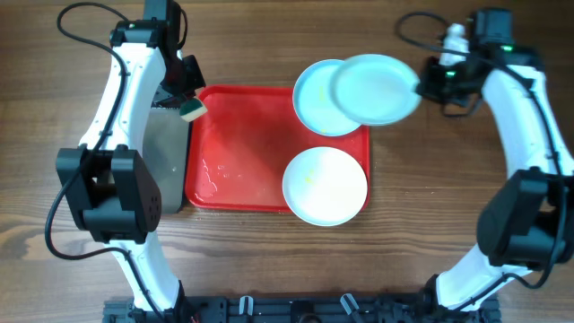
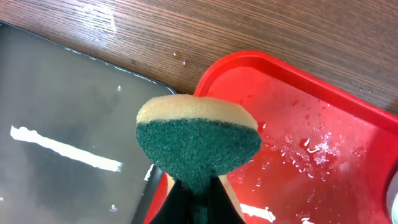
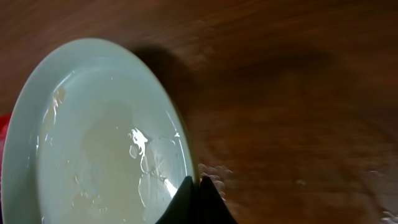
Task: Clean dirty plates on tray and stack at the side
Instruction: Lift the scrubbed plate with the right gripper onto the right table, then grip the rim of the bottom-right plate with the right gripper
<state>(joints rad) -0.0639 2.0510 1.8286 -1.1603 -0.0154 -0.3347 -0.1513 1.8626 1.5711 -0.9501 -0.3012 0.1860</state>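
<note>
My right gripper is about to move back and down, and it will let go of the plate's rim on the clear tabletop beside the red tray.
The red tray (image 1: 242, 144) lies at the table's middle, wet inside. A white plate (image 1: 325, 186) sits on its front right corner. A mint-blue plate (image 1: 314, 103) rests at its back right corner. My right gripper (image 1: 420, 86) is shut on the rim of a second mint-blue plate (image 1: 377, 88) and holds it lifted, overlapping the first; in the right wrist view (image 3: 198, 190) this plate (image 3: 93, 143) looks wet. My left gripper (image 1: 184, 97) is shut on a green and yellow sponge (image 2: 196, 140) over the tray's back left edge (image 2: 249, 65).
A black tray with a grey bottom (image 1: 164, 152) lies directly left of the red tray; it also shows in the left wrist view (image 2: 62, 112). Water drops lie on the red tray's floor. Wooden table surface surrounds everything.
</note>
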